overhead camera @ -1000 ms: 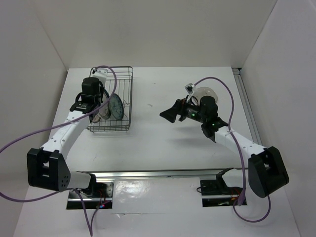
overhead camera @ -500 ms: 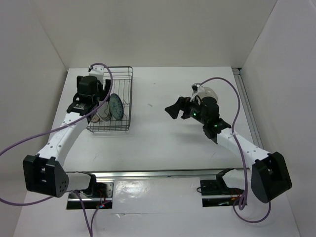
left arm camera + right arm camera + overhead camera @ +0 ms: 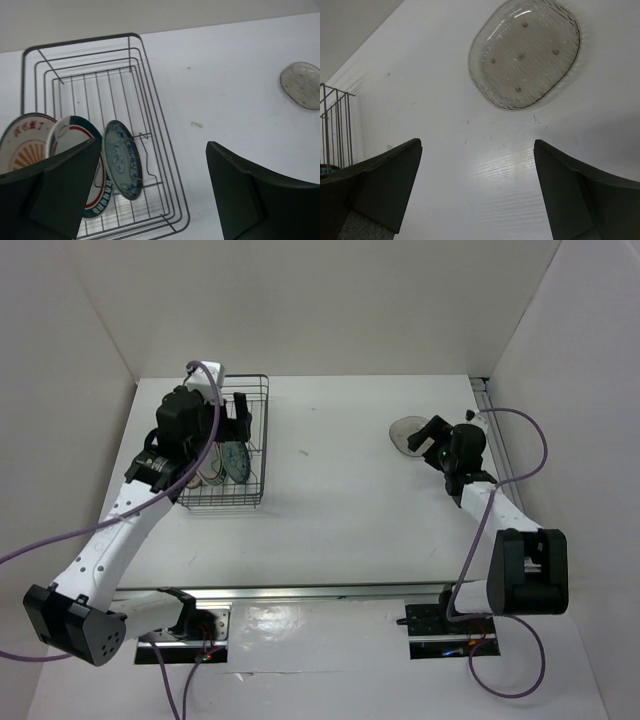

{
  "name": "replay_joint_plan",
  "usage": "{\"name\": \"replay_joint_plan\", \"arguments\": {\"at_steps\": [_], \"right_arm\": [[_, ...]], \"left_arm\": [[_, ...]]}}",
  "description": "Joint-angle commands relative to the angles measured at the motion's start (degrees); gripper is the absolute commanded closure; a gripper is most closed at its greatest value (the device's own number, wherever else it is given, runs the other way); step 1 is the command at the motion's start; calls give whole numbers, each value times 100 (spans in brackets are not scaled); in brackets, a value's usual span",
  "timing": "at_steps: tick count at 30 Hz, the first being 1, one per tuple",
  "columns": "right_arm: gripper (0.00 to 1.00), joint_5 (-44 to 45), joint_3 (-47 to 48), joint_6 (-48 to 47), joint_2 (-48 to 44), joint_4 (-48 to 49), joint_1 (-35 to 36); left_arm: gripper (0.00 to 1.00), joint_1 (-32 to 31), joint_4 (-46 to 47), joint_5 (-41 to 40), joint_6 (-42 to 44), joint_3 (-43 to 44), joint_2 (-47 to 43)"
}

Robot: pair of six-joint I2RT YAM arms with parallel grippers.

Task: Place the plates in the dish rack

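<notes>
I should lower my right gripper's open fingers onto the pale grey plate's rim nearest the metal bar and close, as the plate lies flat below them.
Three plates stand upright in the dish rack: an orange sunburst plate, a white plate with a red-and-teal rim and a teal patterned plate. My left gripper hovers open above the rack's right side, toward the far end, holding nothing; from above it is over the rack. The pale grey plate lies flat on the table at the right. My right gripper is open and empty just short of it, its fingers at the plate's right edge.
The white table is walled at the back and both sides. A metal rail runs along the right edge. The rack's far half holds bare wire prongs. Purple cables loop off both arms.
My left gripper has opened and let go of the white plate, which stays in the rack, and has pulled up and back. The right arm has swung right to the grey plate.
</notes>
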Motion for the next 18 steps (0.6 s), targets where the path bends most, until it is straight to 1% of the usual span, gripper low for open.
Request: {"name": "replay_joint_plan", "arguments": {"at_steps": [1,3,5,8,11,13,15,18], "right_arm": [[0,1,212,336,376,157,-259],[1,-200,265,503,781,324,-418],[3,-253,458,575,1245,325,-533],[6,220,809,759,1668,123,-533],[8,721,1064,865,1827,-79,-472],[9,792,1336,926,2073,-202,-472],[12,1011,1608,987,2301,-413,-472],[16,1197,1803,1111,2565,-581,-472]], "left_arm": [[0,-138,193,422,-318,-113,-166],[0,-269,264,606,-432,-167,-227],[0,-270,264,660,-433,-167,-227],[0,-270,203,660,-494,-96,-288],[0,-322,316,537,-441,-245,-464],[0,-323,422,422,-441,-334,-551],[0,-323,493,361,-494,-404,-605],[0,-323,230,484,-547,-106,-333]]}}
